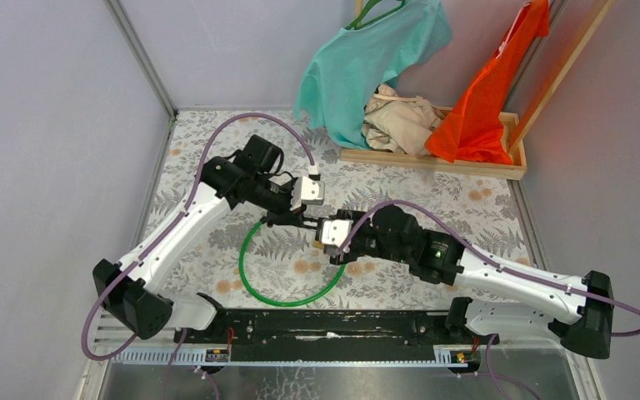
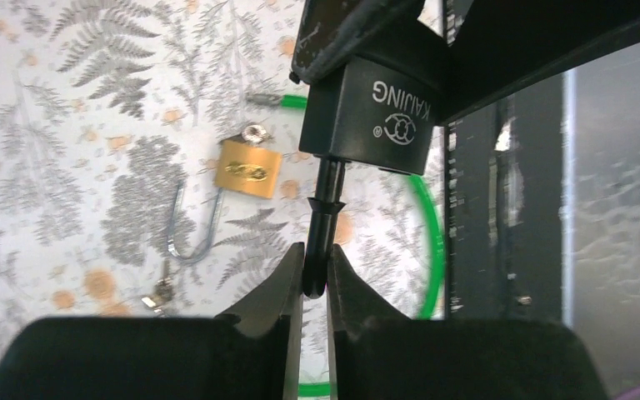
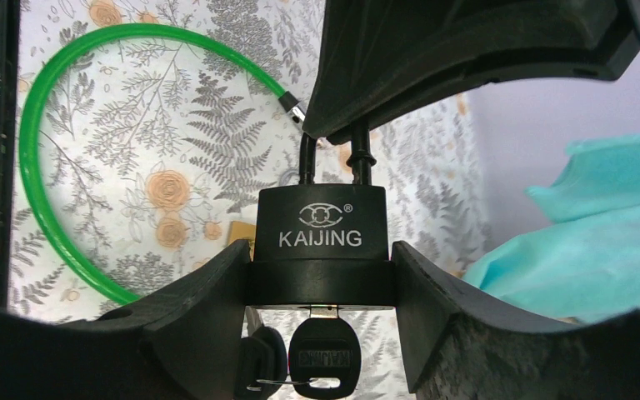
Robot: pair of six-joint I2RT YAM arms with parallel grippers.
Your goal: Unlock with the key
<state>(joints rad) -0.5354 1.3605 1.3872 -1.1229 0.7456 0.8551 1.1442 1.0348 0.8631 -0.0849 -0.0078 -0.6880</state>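
Note:
My right gripper moves away from the left gripper next, goes down and releases the black padlock (image 3: 323, 229), as the bare mat beside the brass padlock lies below it.
A black padlock (image 3: 323, 229) marked KAIJING is held off the table, with my right gripper (image 3: 323, 282) shut on the sides of its body. A black-headed key (image 3: 323, 360) sits in the keyhole on its underside. A second key (image 3: 260, 360) hangs from the same ring. My left gripper (image 2: 315, 273) is shut on the padlock's thin black shackle (image 2: 323, 218), below the lock body (image 2: 375, 108). In the top view both wrists meet over the mat's middle and hide the padlock.
A small brass padlock (image 2: 248, 169) lies on the fern-print mat with its silver shackle (image 2: 190, 229) swung open and small keys (image 2: 160, 292) beside it. A green cable loop (image 1: 254, 283) lies under the arms. A wooden tray (image 1: 433, 160) of clothes stands at the back right.

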